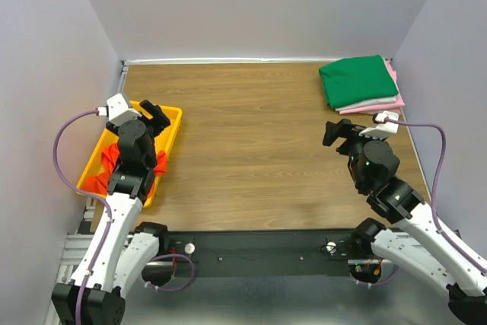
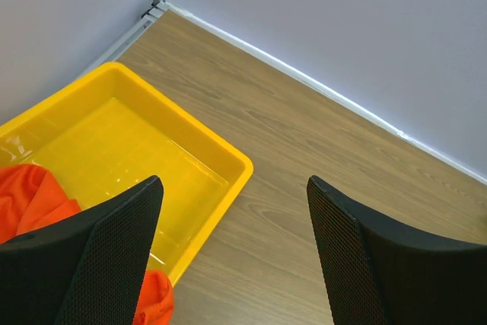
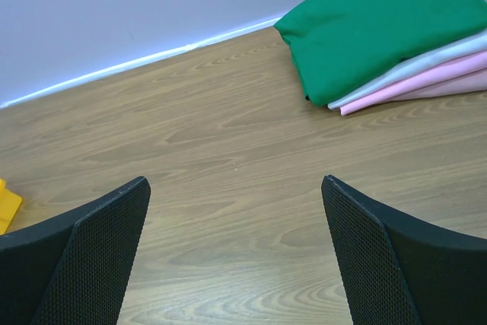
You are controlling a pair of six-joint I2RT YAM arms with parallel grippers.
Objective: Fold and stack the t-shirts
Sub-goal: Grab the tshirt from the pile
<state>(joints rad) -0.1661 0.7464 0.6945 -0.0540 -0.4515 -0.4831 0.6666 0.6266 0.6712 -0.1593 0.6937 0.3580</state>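
Next, my left gripper lowers its open fingers back onto the overhanging part of the bright orange t-shirt (image 1: pixel 99 182), which hangs over the tray's rim below.
A bright orange t-shirt (image 1: pixel 99 182) lies crumpled in the near end of the yellow tray (image 1: pixel 173 116) at the left; in the left wrist view the orange t-shirt (image 2: pixel 30 195) shows beside my left finger. My left gripper (image 1: pixel 157 116) hangs open over the tray's far end, nothing between its fingers (image 2: pixel 234 182). At the back right sits a stack of folded t-shirts: dark green (image 1: pixel 358 81) on top, white (image 3: pixel 415 68) under it, pink (image 3: pixel 434 81) below. My right gripper (image 1: pixel 335 131) stands open and empty (image 3: pixel 235 180) over bare wood in front of that stack.
Grey walls close in the brown wooden table (image 1: pixel 251 135) at the back and on both sides. The yellow tray's far half (image 2: pixel 122 142) holds nothing. One tray corner (image 3: pixel 6 203) shows at the left edge of the right wrist view.
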